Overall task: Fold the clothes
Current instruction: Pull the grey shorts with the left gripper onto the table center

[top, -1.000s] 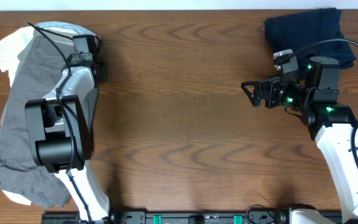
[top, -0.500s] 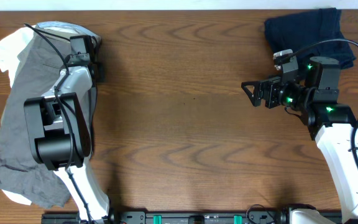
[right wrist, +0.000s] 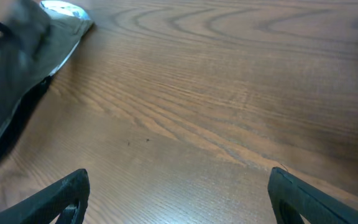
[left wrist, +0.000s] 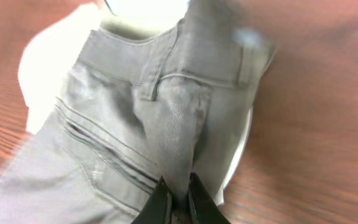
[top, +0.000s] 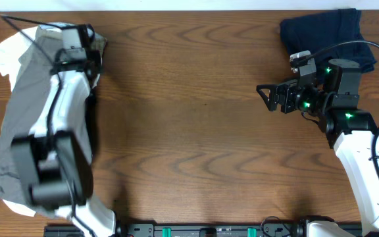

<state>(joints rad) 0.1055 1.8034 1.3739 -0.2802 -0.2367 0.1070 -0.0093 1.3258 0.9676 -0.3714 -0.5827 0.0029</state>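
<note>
My left gripper needs to pull the grey fold off the khaki shorts toward the right in the overhead view and then let go of it, because bare wood lies between the arms (top: 164,86).
The dark grey shorts (top: 25,112) lie spread at the table's left side on top of a white garment (top: 4,54). In the left wrist view the shorts (left wrist: 129,118) show waistband, belt loops and a welt pocket. My left gripper (left wrist: 178,188) is shut on a raised fold of that grey fabric near the waistband, and overhead the left gripper (top: 92,58) sits at the shorts' upper right edge, its arm blurred. My right gripper (top: 263,97) hovers open over bare wood at the right. The right wrist view shows that gripper (right wrist: 179,190) with nothing between its fingers.
A folded navy piece (top: 328,29) lies at the far right corner behind the right arm. The wooden tabletop (top: 196,118) stretches between the two arms. The white garment (left wrist: 42,68) pokes out from under the shorts' edges.
My left gripper has shut on the grey shorts, and its arm has risen straight up. The right gripper has stayed in place, open.
</note>
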